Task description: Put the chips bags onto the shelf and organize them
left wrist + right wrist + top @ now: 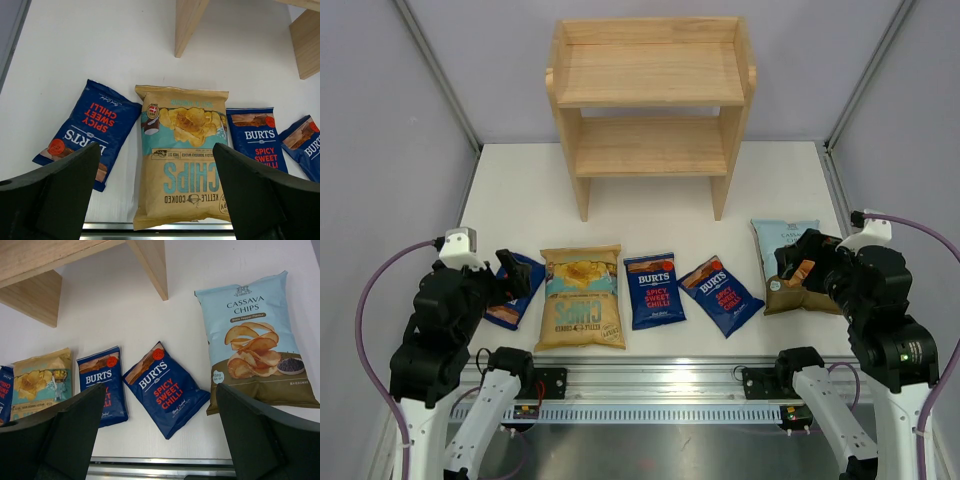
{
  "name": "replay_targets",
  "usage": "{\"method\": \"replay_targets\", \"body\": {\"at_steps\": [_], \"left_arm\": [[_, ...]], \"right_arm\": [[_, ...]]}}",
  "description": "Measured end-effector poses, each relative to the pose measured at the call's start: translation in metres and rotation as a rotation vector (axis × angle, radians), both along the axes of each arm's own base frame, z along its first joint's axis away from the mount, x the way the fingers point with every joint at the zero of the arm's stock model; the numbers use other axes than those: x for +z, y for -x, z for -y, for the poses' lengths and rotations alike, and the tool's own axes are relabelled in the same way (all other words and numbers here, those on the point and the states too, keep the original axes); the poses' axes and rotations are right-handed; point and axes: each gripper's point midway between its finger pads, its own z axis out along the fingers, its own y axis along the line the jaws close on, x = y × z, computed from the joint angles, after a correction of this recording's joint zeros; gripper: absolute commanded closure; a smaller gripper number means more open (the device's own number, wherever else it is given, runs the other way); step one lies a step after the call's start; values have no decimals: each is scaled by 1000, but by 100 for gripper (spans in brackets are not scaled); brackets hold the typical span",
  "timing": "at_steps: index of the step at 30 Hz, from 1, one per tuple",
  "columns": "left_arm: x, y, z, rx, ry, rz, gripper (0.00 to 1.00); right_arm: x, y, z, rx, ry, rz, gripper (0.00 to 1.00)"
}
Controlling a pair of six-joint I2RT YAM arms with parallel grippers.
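Observation:
My left gripper moves down across to the tan bag's nearer long edge [547,298] [144,154] next, since that edge lies below and to the gripper's right in the top view.
Five chips bags lie in a row near the table's front edge. From left: a dark-blue Burts bag [515,290], a large tan-and-teal bag [581,297], two more Burts bags [653,290] [721,294], and a pale-blue Cassava Chips bag [782,248]. The wooden shelf [650,110] stands at the back, both tiers bare. My left gripper [505,283] hovers open over the leftmost Burts bag [91,130] and the tan bag [184,155]. My right gripper [798,272] hovers open above the Cassava bag [252,337], with a Burts bag [165,388] between its fingers in the wrist view.
A metal rail [650,385] runs along the table's near edge below the bags. Grey walls enclose the table on the left, right and back. White tabletop [650,225] lies between the bags and the shelf legs.

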Motion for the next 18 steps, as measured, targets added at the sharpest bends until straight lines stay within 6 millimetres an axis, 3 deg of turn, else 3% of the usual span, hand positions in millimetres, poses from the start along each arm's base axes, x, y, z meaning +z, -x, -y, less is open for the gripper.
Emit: {"method": "replay_targets", "body": {"at_steps": [6,10,14,18], "left_arm": [[-3,-4,-1,30,24,-24,1],[-13,-14,5,40,68,-62,1],[-45,-29,16,53,125,-166,1],[-91,-38,17,140,177,-305,1]], "right_arm": [[-4,-1,-7,29,-22,10,1],[-4,-1,-21,95,-73,41,1],[-7,-2,-41,181,-146,59,1],[-11,-3,-60,264,-221,64,1]]}}
